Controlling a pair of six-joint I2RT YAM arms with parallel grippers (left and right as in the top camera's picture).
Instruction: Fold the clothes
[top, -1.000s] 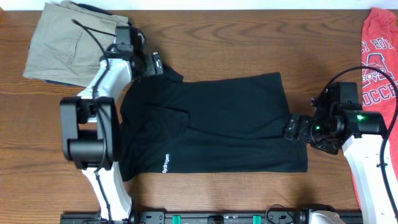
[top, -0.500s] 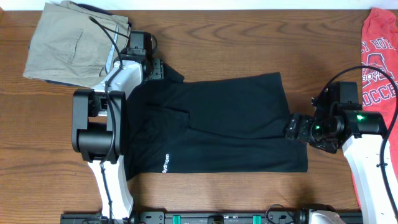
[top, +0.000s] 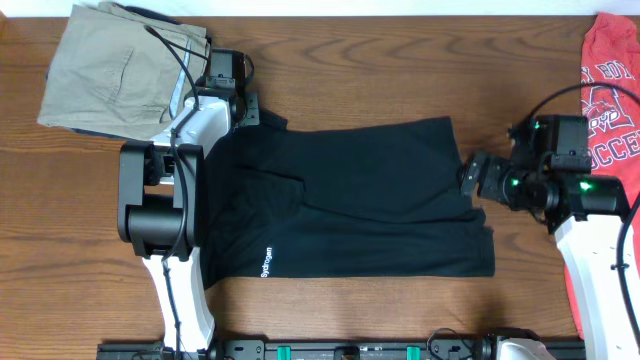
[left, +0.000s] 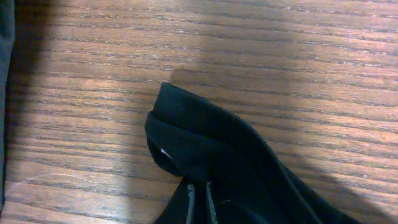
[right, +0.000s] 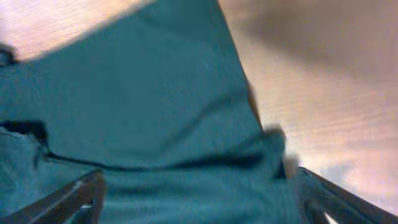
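My right gripper should next move outward and down onto the black shirt's other far corner (top: 445, 122) and close, because my left gripper is already pinching one far corner.
The black shirt (top: 370, 200) lies spread across the middle of the table, with small white lettering (top: 267, 264) near its lower left. My left gripper (top: 252, 108) is at the shirt's top left corner. In the left wrist view that gripper (left: 199, 202) is shut on a pinch of the black fabric (left: 205, 137), which rises in a fold off the wood. My right gripper (top: 470, 175) is at the shirt's right edge. The right wrist view is blurred: the gripper (right: 202, 199) stands open, its fingers wide apart with the cloth (right: 137, 106) lying between them.
Folded khaki trousers (top: 110, 70) lie at the back left on a dark garment, close behind the left arm. A red printed shirt (top: 610, 90) hangs along the right edge. Bare wooden table (top: 400, 60) runs behind and in front of the black shirt.
The left gripper has closed on the shirt's top left corner. The right gripper has moved up along the shirt's right edge, still wide open.
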